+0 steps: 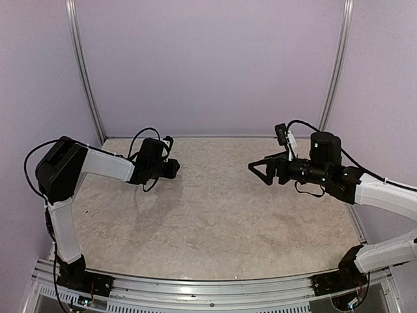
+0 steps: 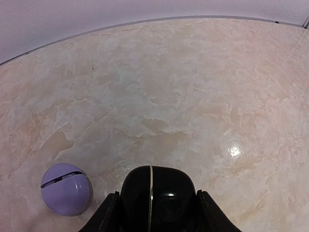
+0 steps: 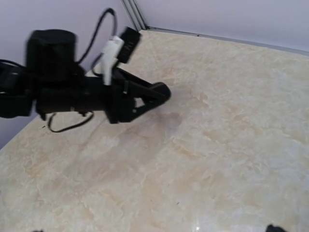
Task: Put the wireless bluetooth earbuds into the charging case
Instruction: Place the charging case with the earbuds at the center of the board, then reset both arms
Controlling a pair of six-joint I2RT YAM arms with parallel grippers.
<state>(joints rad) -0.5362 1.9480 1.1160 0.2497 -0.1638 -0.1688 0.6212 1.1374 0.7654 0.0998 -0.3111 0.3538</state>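
The black charging case goes down in my left gripper to the bare tabletop beside the round purple case (image 2: pixel 66 188) below the gripper next. The fingers then open to release it.
My left gripper (image 2: pixel 157 195) is shut on a black pebble-like charging case (image 2: pixel 157 186) with a thin pale seam, held closed between the jaws. In the top view the left gripper (image 1: pixel 171 167) is at the table's back left. A round purple case (image 2: pixel 66 188), closed, sits on the table just left of it. My right gripper (image 1: pixel 259 167) is open and empty above the table's right middle, pointing at the left gripper. The left gripper also shows in the right wrist view (image 3: pixel 157 93). No earbuds are in view.
The marble-patterned tabletop (image 1: pixel 215 215) is bounded by lilac walls with metal corner posts (image 1: pixel 85 72). The left arm's cable (image 1: pixel 146 134) loops above its wrist. Only the dark tips of both fingers (image 3: pixel 273 228) of the right gripper show in its wrist view.
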